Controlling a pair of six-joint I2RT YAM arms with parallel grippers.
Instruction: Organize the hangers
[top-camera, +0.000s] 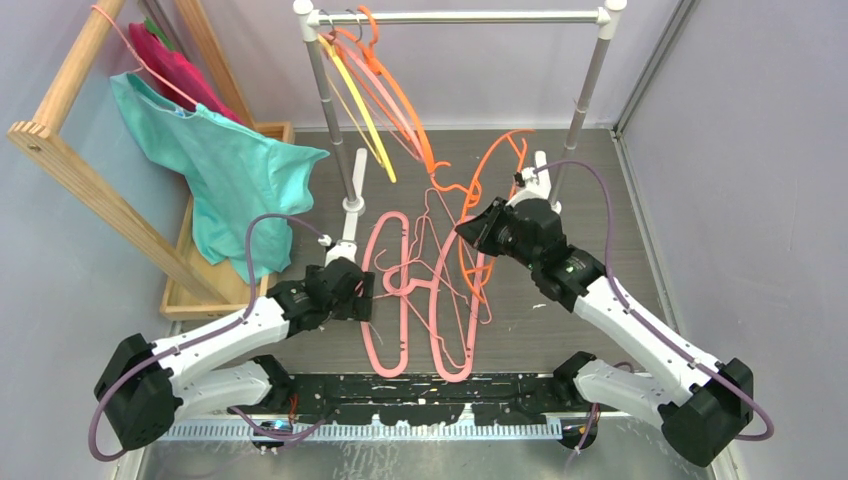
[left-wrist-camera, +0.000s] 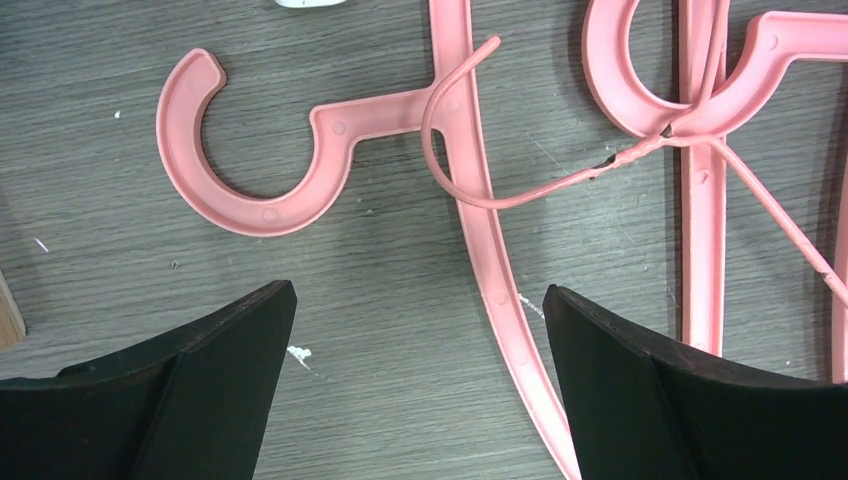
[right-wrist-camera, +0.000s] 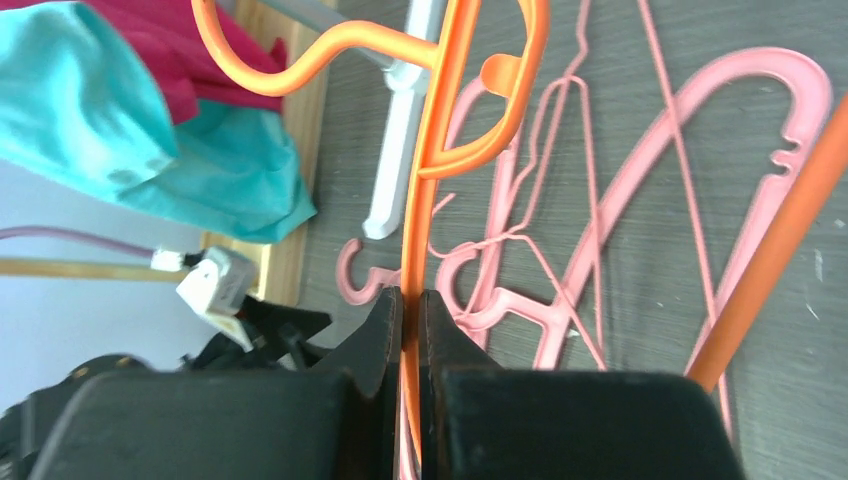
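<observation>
My right gripper goes up and outward next to the metal bar (top-camera: 460, 17) beside the hanging hangers and releases my hanger there, since the bar is above and outward of it.
Several pink hangers (top-camera: 388, 290) lie tangled on the grey table between the arms. A yellow hanger (top-camera: 362, 115), a pink one and an orange one (top-camera: 408, 110) hang from the metal rail (top-camera: 460, 17). My right gripper (top-camera: 478, 228) is shut on an orange hanger (top-camera: 492, 165) and holds it lifted above the pile; in the right wrist view its bar (right-wrist-camera: 422, 200) runs between the shut fingers (right-wrist-camera: 385, 320). My left gripper (left-wrist-camera: 420, 330) is open and low over the table. A pink hanger's arm (left-wrist-camera: 500, 290) lies between its fingers and the hook (left-wrist-camera: 250, 205) lies ahead. A thin pink wire hanger (left-wrist-camera: 520, 197) crosses it.
A wooden frame (top-camera: 80, 150) at the left carries a pink hanger draped with a teal garment (top-camera: 235, 170) and a magenta one (top-camera: 175, 65), above a wooden tray (top-camera: 185, 290). The rail's white posts and foot (top-camera: 352, 205) stand behind the pile. Grey walls close both sides.
</observation>
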